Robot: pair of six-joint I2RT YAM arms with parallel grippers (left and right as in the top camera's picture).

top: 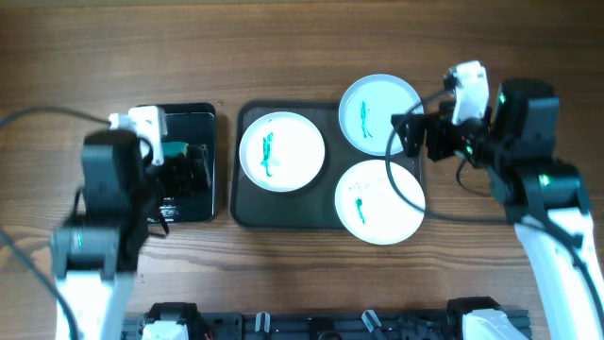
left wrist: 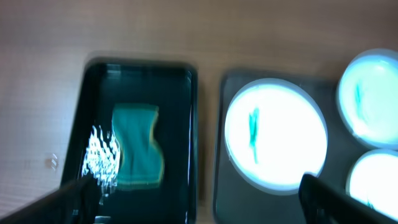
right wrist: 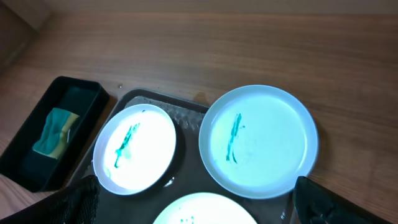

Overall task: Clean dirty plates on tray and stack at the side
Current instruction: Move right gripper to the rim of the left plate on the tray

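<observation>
The rim of the white plate nearest the sponge has bare tray beside it that leaves room for my fingers. My right gripper needs to move down past the pale blue plate (top: pixel 379 113) onto the facing rim of that white plate.
Three plates lie on the dark tray (top: pixel 247 210). A white plate (top: pixel 281 151) sits at its left. A pale blue plate (top: pixel 379 113) sits at the back right. Another white plate (top: pixel 379 201) sits at the front right. All carry teal smears. My left gripper (top: pixel 184 170) is open and empty above the small black tray with the green sponge (left wrist: pixel 138 147). My right gripper (top: pixel 412 134) is open and empty above the right edge of the tray, beside the pale blue plate (right wrist: pixel 258 140). The white plate also shows in the left wrist view (left wrist: pixel 275 134) and the right wrist view (right wrist: pixel 134 148).
The small black tray (top: pixel 204 118) stands left of the big tray, with a narrow strip of wooden table (top: pixel 302 47) between them. Cables run from both arms across the table.
</observation>
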